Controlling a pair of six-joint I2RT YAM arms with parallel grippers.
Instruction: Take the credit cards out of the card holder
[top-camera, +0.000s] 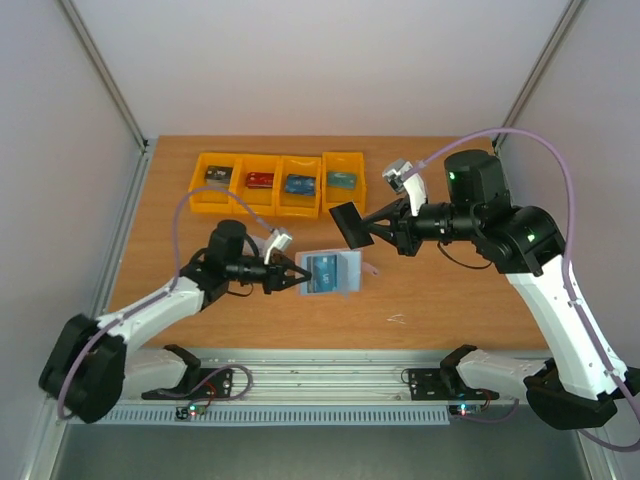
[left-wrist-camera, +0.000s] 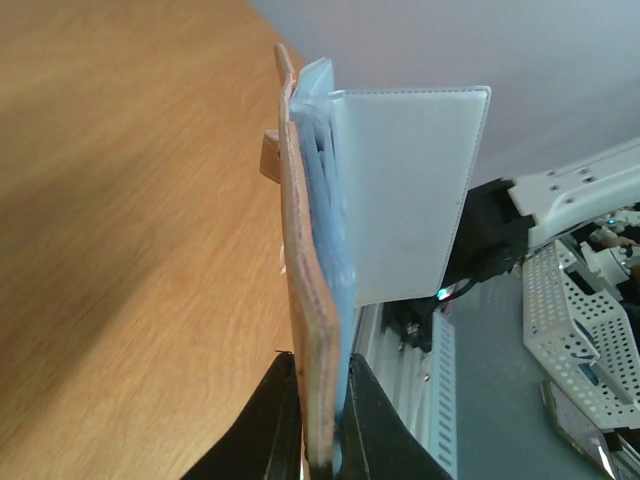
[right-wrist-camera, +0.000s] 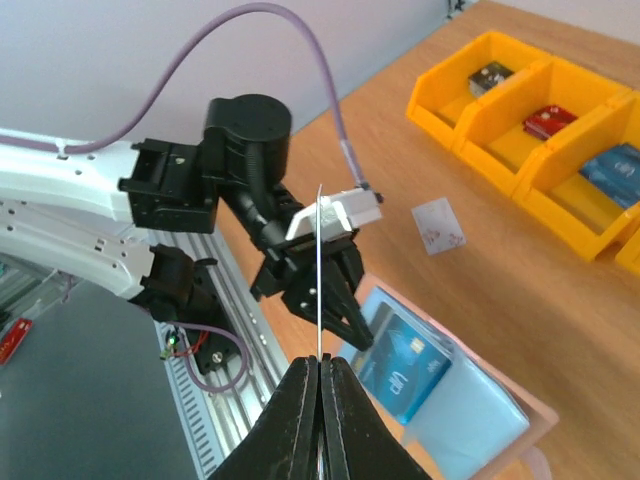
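My left gripper moves down to the tabletop just below it next and releases the card holder (top-camera: 335, 272) flat there, since the dark card is already out.
The card holder (top-camera: 335, 272) stands open just above the table, light blue inside with a pinkish outer edge (left-wrist-camera: 310, 320). My left gripper (top-camera: 296, 277) is shut on its left edge, and both fingers (left-wrist-camera: 280, 420) pinch the pinkish cover and blue lining. A blue credit card (right-wrist-camera: 405, 360) still sits in the holder's pocket. My right gripper (top-camera: 372, 232) hovers above and to the right of the holder, shut on a dark credit card (top-camera: 349, 224). In the right wrist view that card is edge-on, a thin line (right-wrist-camera: 319, 270) rising from the closed jaws. A pale credit card (right-wrist-camera: 438, 225) lies on the table beyond the holder.
Several orange bins (top-camera: 278, 185) stand in a row at the back of the wooden table (top-camera: 450, 300), each with a small item inside. A metal rail (top-camera: 320, 385) with the arm bases runs along the near edge. Small pale marks (top-camera: 397, 319) lie on the table right of the holder.
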